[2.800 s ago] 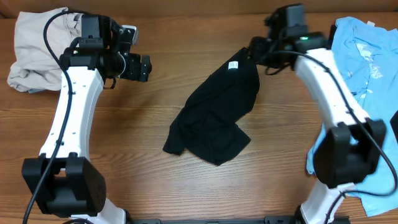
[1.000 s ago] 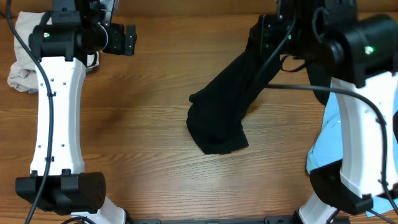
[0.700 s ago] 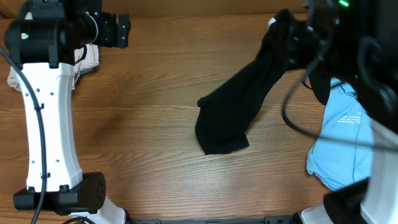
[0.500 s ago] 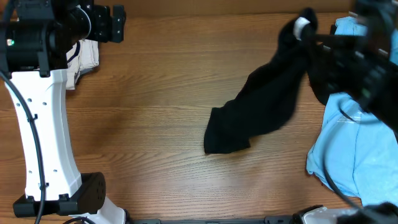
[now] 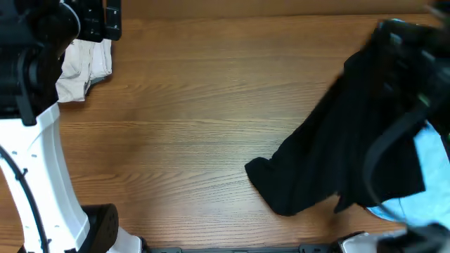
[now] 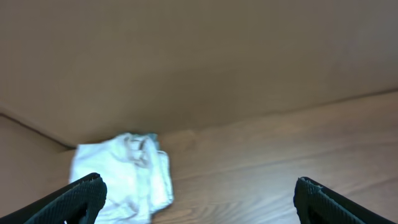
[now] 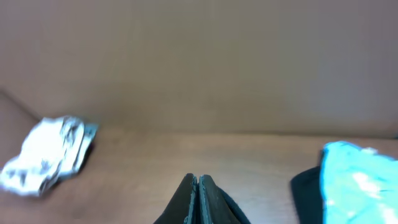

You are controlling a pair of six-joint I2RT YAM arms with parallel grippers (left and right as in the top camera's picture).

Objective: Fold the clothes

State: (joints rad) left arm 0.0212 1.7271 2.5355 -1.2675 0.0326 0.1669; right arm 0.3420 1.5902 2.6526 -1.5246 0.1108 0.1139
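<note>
My right gripper will sweep left in the overhead view and down, releasing the black garment on the clear, bare tabletop near the beige garment.
My right gripper is shut on the top of a black garment, lifted high on the right. In the overhead view that arm is only a dark blur close to the camera. The garment hangs down in a long drape, and its lower end is clear of the wooden table. Black cloth shows just behind the closed fingers. My left gripper stands wide open and raised at the far left, holding nothing, and reaches the overhead view's top left corner.
A crumpled beige garment lies at the back left, below my left gripper. A light blue garment lies at the right edge, partly under the black one. A brown wall runs along the back of the table.
My right arm has risen and swung to the right, lifting the black garment with it. The left arm has lifted and drawn back to the left, its jaws opening slightly wider.
</note>
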